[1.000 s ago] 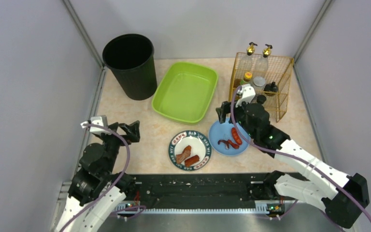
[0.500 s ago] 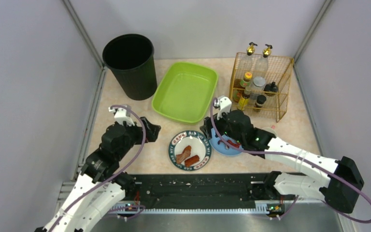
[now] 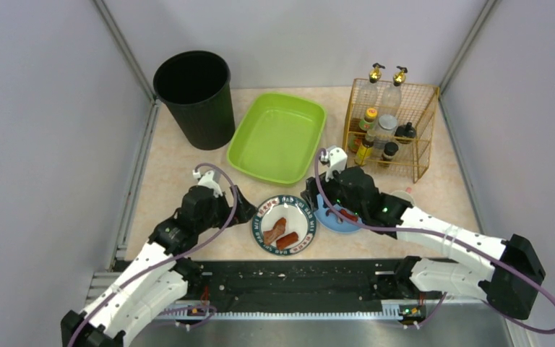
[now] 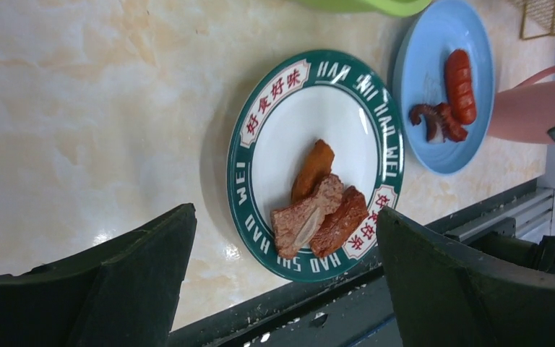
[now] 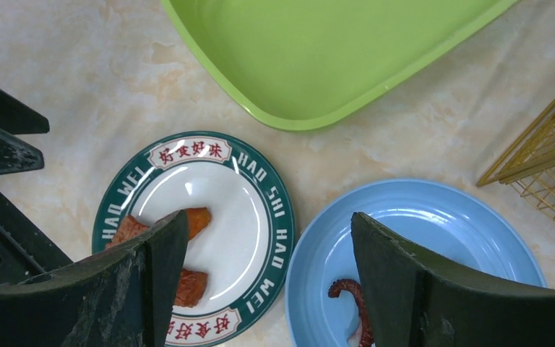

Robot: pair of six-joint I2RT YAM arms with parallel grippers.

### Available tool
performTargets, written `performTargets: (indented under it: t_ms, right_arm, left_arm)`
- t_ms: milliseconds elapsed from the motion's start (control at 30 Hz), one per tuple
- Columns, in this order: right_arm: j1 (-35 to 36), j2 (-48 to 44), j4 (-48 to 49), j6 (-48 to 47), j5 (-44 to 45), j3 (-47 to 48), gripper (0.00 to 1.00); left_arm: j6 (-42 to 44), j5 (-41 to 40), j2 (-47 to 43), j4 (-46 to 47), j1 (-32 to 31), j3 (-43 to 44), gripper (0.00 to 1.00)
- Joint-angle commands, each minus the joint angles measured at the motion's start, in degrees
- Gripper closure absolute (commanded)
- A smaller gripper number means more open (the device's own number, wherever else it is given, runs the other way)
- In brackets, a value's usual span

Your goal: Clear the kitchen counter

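Note:
I need to lower and tilt my left gripper next until its open fingers are on both sides of the plate's green rim beside it, then close them, because the meat pieces leave that rim bare.
On the pale marbled kitchen counter (image 3: 181, 173) stands a green-rimmed white plate (image 3: 283, 199) with brown meat pieces (image 4: 318, 210). Right of it, a blue plate (image 3: 332, 225) holds a red sausage (image 4: 460, 85) and an octopus tentacle (image 4: 433, 119). My left gripper (image 3: 240, 207) is open just left of the green-rimmed plate (image 4: 242, 152), low over the counter. My right gripper (image 3: 316, 202) hangs open above the gap between the two plates, one finger over each. My right arm hides most of the blue plate from above.
A green tray (image 3: 278, 137) lies behind the plates, with a black bin (image 3: 195, 97) at the back left. A gold wire rack (image 3: 390, 126) with bottles stands at the back right. A pink cup (image 4: 527, 108) is beside the blue plate. A black rail (image 3: 296, 282) edges the front.
My left arm has reached right and down to the green-rimmed plate's left edge. My right arm swung left and lower over the blue plate, then slowed almost to a stop.

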Motion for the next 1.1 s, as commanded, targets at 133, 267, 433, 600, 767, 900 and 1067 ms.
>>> performTargets:
  t_ms: [133,267,433,600,767,900,1067]
  right_arm:
    - [0.65,-2.04,-0.76,-0.05,1.46,-1.36,0.19]
    - [0.66,-2.10,-0.74,-0.22,1.84,-1.73,0.19]
    - [0.69,-3.72,-0.59,-0.27,1.90,-2.60,0.19]
    - [0.66,-4.69,0.15,-0.38,1.71,-3.78,0.19]
    - [0.69,-4.68,0.24,-0.38,1.48,-4.33,0.19]
    - [0.64,-4.96,1.31,-0.29,1.40,-5.32,0.19]
    - [0.67,-4.79,1.44,-0.23,1.28,-5.38,0.19]
  left_arm:
    - [-1.95,9.26,12.42,7.68,-0.27,-2.04,0.01]
    - [-2.80,10.95,15.92,11.17,-0.27,-4.10,0.03]
    - [-3.33,10.35,19.39,11.99,-0.20,-5.07,0.07]
    - [-4.62,12.22,23.61,17.32,-0.19,-7.36,0.12]
    - [-5.88,12.82,25.65,20.65,0.06,-9.24,0.18]
    - [-6.21,12.85,26.37,22.27,0.70,-10.34,0.24]
    - [-6.35,13.13,28.41,25.01,1.75,-11.45,0.35]
